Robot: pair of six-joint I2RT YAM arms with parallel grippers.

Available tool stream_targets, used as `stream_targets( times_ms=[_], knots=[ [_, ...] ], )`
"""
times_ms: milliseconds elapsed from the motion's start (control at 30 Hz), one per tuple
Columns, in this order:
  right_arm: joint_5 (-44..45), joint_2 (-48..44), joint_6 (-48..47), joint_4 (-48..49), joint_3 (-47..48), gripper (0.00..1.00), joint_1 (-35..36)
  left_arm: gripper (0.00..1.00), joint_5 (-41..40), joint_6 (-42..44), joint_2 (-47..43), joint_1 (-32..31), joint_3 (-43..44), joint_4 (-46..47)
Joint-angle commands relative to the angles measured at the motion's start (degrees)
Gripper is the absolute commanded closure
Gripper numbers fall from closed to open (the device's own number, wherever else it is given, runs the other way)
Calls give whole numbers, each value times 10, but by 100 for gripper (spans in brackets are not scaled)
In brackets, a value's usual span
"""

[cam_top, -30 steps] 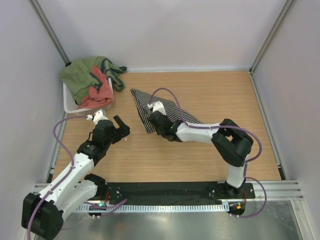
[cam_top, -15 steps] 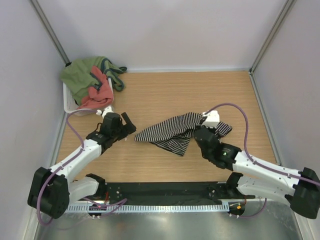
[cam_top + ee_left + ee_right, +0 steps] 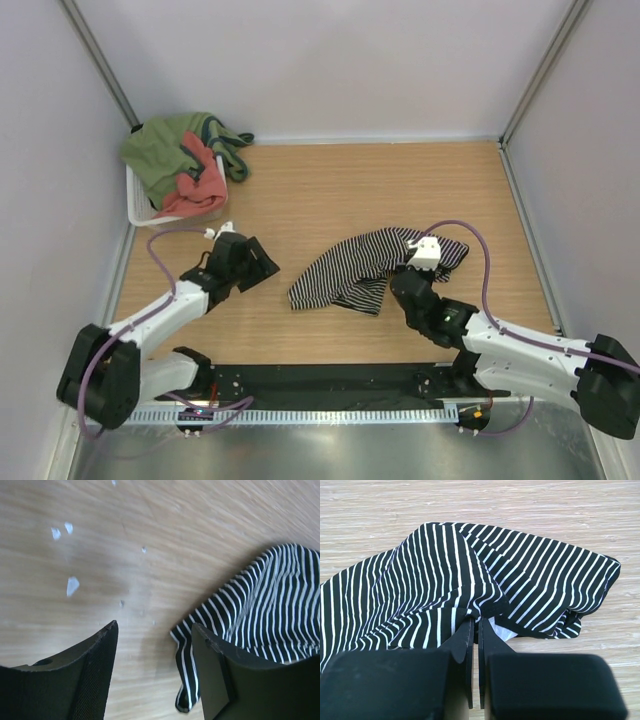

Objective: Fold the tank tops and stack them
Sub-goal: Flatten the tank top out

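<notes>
The robot will lift its right gripper, move it outward, and lower it over bare wood beyond the cloth to let go, because the striped tank top lies crumpled.
The black-and-white striped tank top lies crumpled on the table's middle right. My right gripper is shut on its near edge; the right wrist view shows the closed fingers pinching the striped tank top at my right gripper. My left gripper is open and empty, just left of the cloth's left end. In the left wrist view the striped tank top lies by the right fingertip of my left gripper. The salmon-red tank top with teal trim lies in the white basket.
The white basket stands at the back left corner with a green garment on the pile. Grey walls enclose the wooden table on three sides. Small white specks lie on the wood by my left gripper.
My right gripper dragged the striped top from the table's centre toward the right and near side. My left gripper moved right toward the cloth's left end.
</notes>
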Motion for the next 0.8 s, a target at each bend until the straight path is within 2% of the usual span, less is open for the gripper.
stream_targets(
  times_ms=[0,33,133,267,367,600,767],
  knots=[
    [21,2,25,41,11,99,0,39,10,-36,-94,-20,-54,10],
    [16,3,21,45,9,99,0,39,6,-53,-147,-24,-67,3],
    [8,7,20,54,8,98,0,40,4,-78,-229,-41,-104,-6],
    [8,10,19,55,7,98,0,44,14,-108,-265,-64,-110,-27],
    [11,9,19,55,7,98,0,48,38,-122,-250,-81,-98,-33],
    [13,5,21,55,5,97,0,56,21,-118,-160,-134,-53,-35],
    [14,2,21,53,4,96,0,62,-1,-118,-141,-148,-47,-32]
  ],
)
